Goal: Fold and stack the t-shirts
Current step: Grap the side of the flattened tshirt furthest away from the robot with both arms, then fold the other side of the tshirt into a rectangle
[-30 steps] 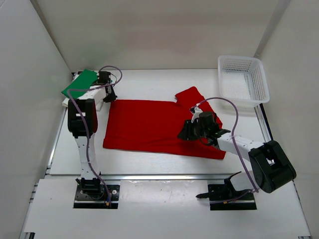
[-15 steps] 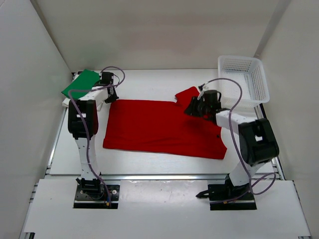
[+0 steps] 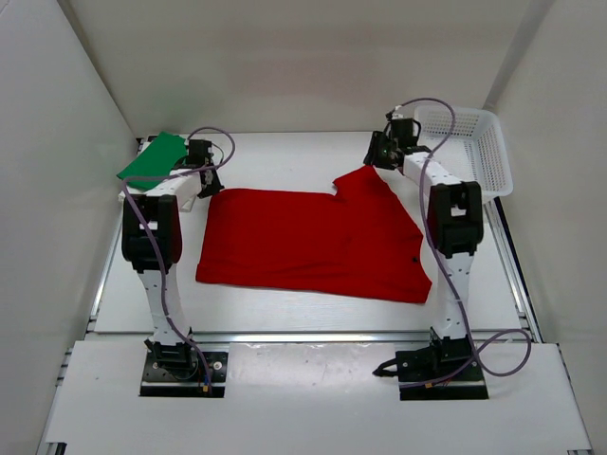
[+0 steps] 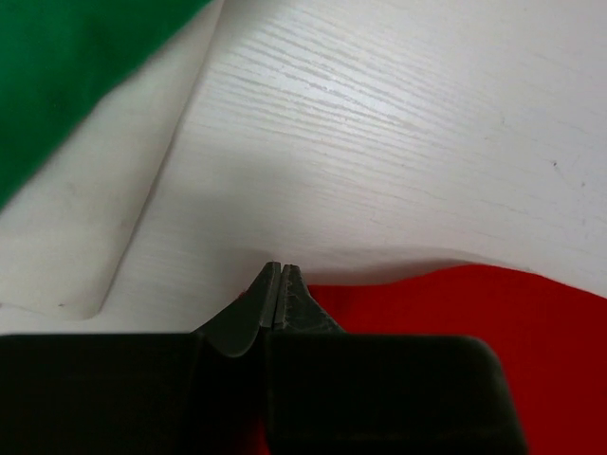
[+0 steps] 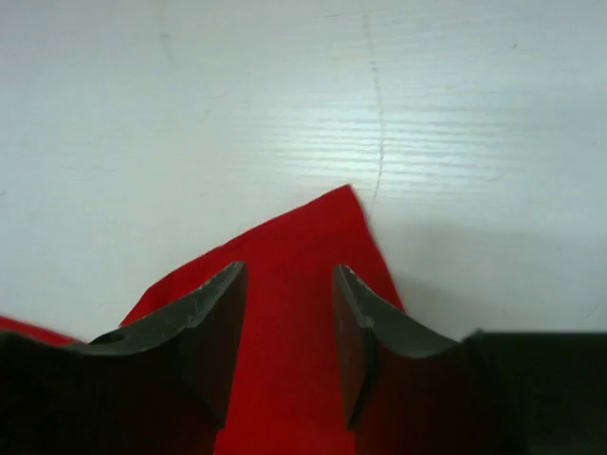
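Observation:
The corner of the red sleeve tip (image 3: pixel 366 170) (image 5: pixel 340 207) is beyond my open fingers, so I need to move my right gripper down and a little outward and close it on the sleeve there.
The red t-shirt (image 3: pixel 313 242) lies spread flat mid-table, one sleeve pointing to the far right. The folded green t-shirt (image 3: pixel 152 158) lies at the far left on the white t-shirt (image 4: pixel 66 246), whose edge shows in the left wrist view beside the green one (image 4: pixel 66 76). My left gripper (image 3: pixel 211 180) is shut at the red shirt's far left corner (image 4: pixel 455 303), with the cloth edge running into its fingers. My right gripper (image 3: pixel 379 154) is open and low, its fingers (image 5: pixel 213 313) on either side of the red sleeve tip (image 5: pixel 303 246).
A white plastic mesh basket (image 3: pixel 455 112) stands at the far right corner, just behind my right arm. White walls close in the table at left, right and back. Purple cables loop off both arms.
My right arm has swung from the shirt's near right part out to the far sleeve tip, now stretched straight. My left gripper has stayed at the far left corner.

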Available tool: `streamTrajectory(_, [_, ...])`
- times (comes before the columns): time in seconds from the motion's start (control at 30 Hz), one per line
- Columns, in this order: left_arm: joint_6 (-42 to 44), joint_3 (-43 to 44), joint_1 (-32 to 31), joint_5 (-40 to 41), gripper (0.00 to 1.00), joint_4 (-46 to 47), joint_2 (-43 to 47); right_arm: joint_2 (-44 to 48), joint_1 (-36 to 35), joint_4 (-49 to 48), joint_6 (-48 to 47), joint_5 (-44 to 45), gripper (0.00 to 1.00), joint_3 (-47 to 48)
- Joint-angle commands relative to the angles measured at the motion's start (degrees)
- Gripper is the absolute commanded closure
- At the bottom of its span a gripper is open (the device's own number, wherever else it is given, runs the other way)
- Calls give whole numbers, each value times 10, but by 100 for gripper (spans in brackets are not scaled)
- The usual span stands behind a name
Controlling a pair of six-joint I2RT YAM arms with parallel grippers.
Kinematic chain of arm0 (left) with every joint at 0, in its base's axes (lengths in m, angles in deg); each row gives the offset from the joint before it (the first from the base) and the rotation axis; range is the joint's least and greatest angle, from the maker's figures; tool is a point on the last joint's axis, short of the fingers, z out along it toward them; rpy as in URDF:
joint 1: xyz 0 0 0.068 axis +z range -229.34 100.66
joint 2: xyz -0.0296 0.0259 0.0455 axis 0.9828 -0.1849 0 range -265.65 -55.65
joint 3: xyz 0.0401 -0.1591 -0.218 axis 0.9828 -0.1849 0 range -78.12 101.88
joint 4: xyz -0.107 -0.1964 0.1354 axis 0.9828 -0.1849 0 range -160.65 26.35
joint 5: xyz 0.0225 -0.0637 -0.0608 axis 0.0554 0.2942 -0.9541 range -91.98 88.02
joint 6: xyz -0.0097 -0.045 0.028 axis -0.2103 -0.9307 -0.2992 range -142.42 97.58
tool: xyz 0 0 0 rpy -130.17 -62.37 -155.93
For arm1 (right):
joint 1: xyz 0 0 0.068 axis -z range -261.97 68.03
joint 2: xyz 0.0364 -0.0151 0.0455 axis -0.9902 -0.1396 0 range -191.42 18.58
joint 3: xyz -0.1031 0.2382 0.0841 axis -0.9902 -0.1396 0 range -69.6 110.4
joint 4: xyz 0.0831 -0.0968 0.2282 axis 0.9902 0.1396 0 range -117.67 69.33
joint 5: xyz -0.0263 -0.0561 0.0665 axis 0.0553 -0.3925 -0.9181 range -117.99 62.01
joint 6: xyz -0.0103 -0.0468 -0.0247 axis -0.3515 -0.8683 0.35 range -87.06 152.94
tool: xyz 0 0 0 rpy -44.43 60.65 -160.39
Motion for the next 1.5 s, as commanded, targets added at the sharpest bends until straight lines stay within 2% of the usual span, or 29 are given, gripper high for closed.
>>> streamTrajectory(0.0, [-2,-12,-3,-13,100,17,50,-70,-9,138,-53,50,60,154])
streamTrajectory(0.07, [-1,-20,-2,-11,100,22,53,-156,-5,207,-61,62,60,261])
streamTrajectory(0.17, [-3,-21,-6,-20,100,28,60,-268,-6,333,-78,67,59,502])
streamTrajectory(0.2, [-6,-23,-1,-22,100,22,61,-276,-5,339,-74,71,58,512])
streamTrajectory(0.3, [0,-22,-3,-21,100,22,59,-249,-6,299,-68,58,58,432])
streamTrajectory(0.43, [-5,-24,-3,-21,100,25,56,-272,-17,340,-82,75,60,482])
streamTrajectory(0.53, [-4,-22,-5,-20,100,25,57,-269,-24,340,-86,74,69,481])
streamTrajectory(0.63, [-5,-25,-1,-23,100,28,60,-267,-30,338,-82,71,91,497])
streamTrajectory(0.7, [-6,-27,0,-26,100,32,65,-257,-30,340,-75,80,100,508])
streamTrajectory(0.87, [-13,-41,-13,-11,100,40,76,-214,-35,379,-78,102,100,515])
streamTrajectory(1.07, [-14,-56,-8,-7,100,48,96,-190,-31,539,-49,71,100,565])
streamTrajectory(1.17, [-24,-76,-6,-20,100,53,114,-99,-58,555,-59,102,100,493])
streamTrajectory(1.2, [-22,-80,-8,-21,100,57,121,-80,-68,547,-60,133,100,446])
streamTrajectory(1.27, [-15,-95,-12,-22,100,64,132,27,-84,500,-64,157,99,334])
streamTrajectory(1.3, [-19,-97,-14,-22,100,66,136,67,-87,412,-64,143,100,196])
streamTrajectory(1.33, [-19,-102,-16,-19,100,61,138,149,-78,363,-54,136,100,57])
streamTrajectory(1.37, [-18,-108,-18,-20,100,68,139,218,-75,288,-50,110,100,0])
streamTrajectory(1.4, [-16,-111,-17,-20,100,70,144,241,-62,252,-35,82,100,-88])
streamTrajectory(1.47, [-19,-124,-16,-21,100,75,147,301,-52,241,-29,83,100,-165])
